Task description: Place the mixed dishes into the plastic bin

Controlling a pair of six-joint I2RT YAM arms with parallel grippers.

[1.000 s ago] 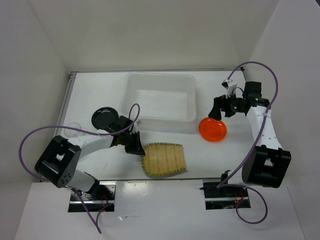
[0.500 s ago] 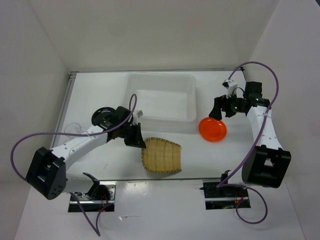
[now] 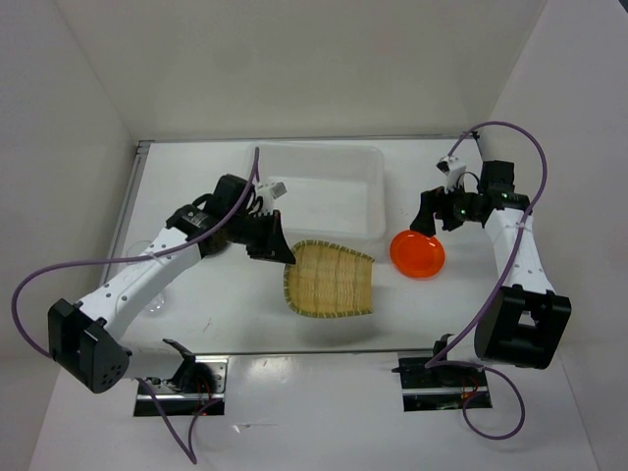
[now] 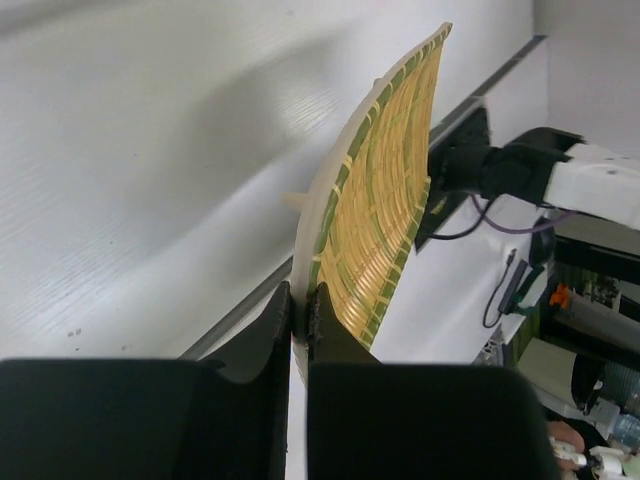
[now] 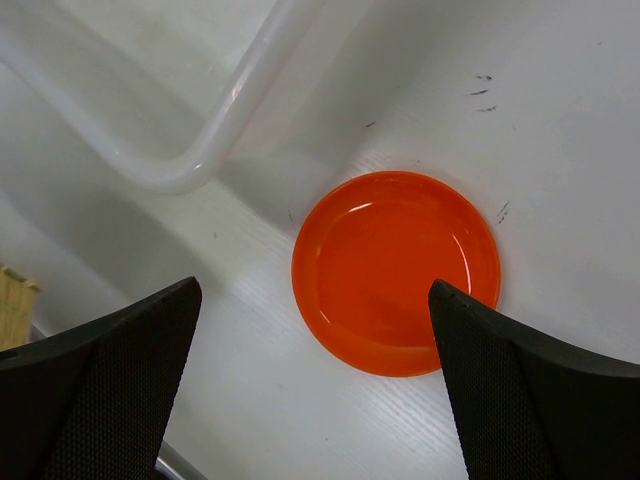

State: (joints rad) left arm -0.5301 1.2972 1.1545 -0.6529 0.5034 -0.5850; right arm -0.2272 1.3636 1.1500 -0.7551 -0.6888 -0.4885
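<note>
I will next carry the bamboo tray outward over the plastic bin with my left gripper and lower it inside to release it, because the bottom of the bin is empty there.
My left gripper is shut on the edge of the tan bamboo tray, which hangs lifted and tilted just in front of the plastic bin. In the left wrist view the tray stands on edge, its rim pinched by the left gripper. The orange plate lies flat on the table, right of the bin's near right corner. My right gripper hovers over it, open. From the right wrist, the plate sits between the wide-spread fingers of that gripper, untouched.
The bin's rounded near corner is close to the left of the orange plate. A corner of the bamboo tray shows at the far left of the right wrist view. White walls enclose the table on three sides.
The left arm has lifted the bamboo tray off the table and carried it up and to the right, toward the bin. The right arm and the orange plate have not moved.
</note>
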